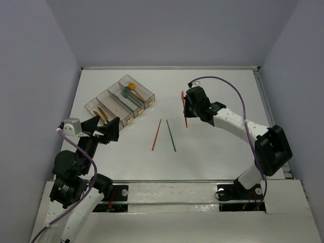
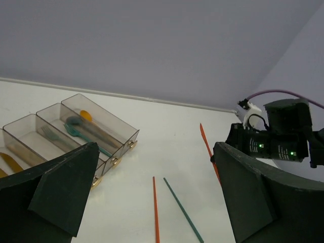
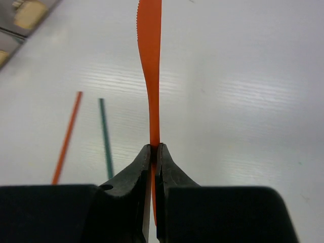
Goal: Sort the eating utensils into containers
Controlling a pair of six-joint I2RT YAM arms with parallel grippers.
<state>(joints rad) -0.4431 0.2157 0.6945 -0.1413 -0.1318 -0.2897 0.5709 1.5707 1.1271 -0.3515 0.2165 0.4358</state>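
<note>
My right gripper goes to the left in the top view and down over the bin nearest my left gripper next, since that bin's yellowish pieces look knife-like.
My right gripper (image 1: 186, 107) is shut on an orange plastic knife (image 3: 150, 71), held by its handle above the table with the serrated blade pointing away; the knife also shows in the top view (image 1: 184, 104) and in the left wrist view (image 2: 206, 146). An orange stick (image 1: 156, 134) and a dark green stick (image 1: 171, 135) lie side by side on the table mid-front. The row of four clear bins (image 1: 119, 100) stands at the back left, holding a teal spoon (image 1: 127, 93), an orange spoon (image 1: 134, 88), a fork (image 2: 50, 134) and yellowish pieces. My left gripper (image 1: 104, 129) is open and empty beside the bins' near end.
The white table (image 1: 217, 147) is walled by grey panels on three sides. A purple cable (image 1: 228, 83) arcs over the right arm. The right arm's body (image 2: 278, 139) shows at the right in the left wrist view.
</note>
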